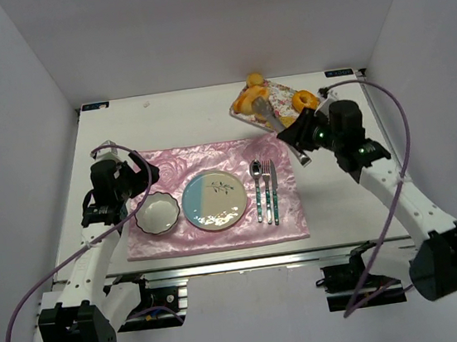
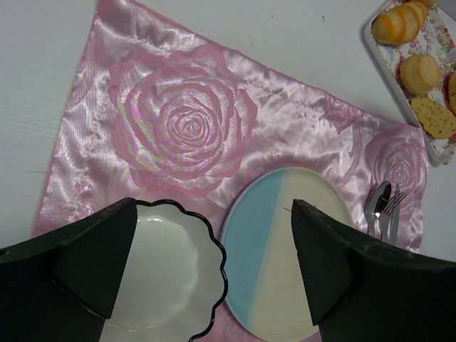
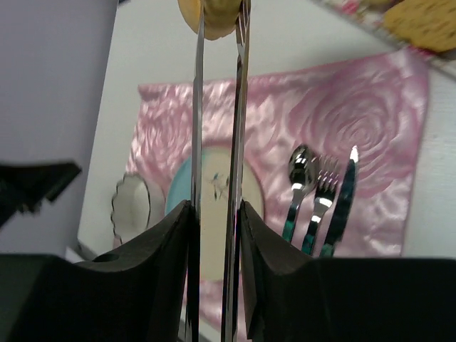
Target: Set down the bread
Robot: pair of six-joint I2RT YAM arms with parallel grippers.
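The bread (image 3: 214, 14) will next go back and down with my right gripper, over the empty plate (image 3: 216, 206), which is below the gripper and to its left in the top view. My right gripper will open the tongs there to release the bread.
My right gripper (image 1: 298, 138) is shut on metal tongs (image 1: 267, 114), whose blades run up between the fingers in the right wrist view (image 3: 216, 206). The tong tips pinch a yellow piece of bread (image 3: 214, 14) at the floral tray's (image 1: 283, 97) edge. More bread pieces (image 2: 419, 71) lie on the tray. The blue and cream plate (image 1: 214, 200) sits on the pink placemat (image 1: 211, 161), below and left of the tongs. My left gripper (image 2: 212, 206) is open and empty, hovering over the scalloped bowl (image 2: 164, 274) and the plate (image 2: 285, 271).
A spoon, fork and knife (image 1: 264, 190) lie right of the plate on the placemat. The white bowl (image 1: 157, 213) stands left of the plate. White walls close in the table on three sides.
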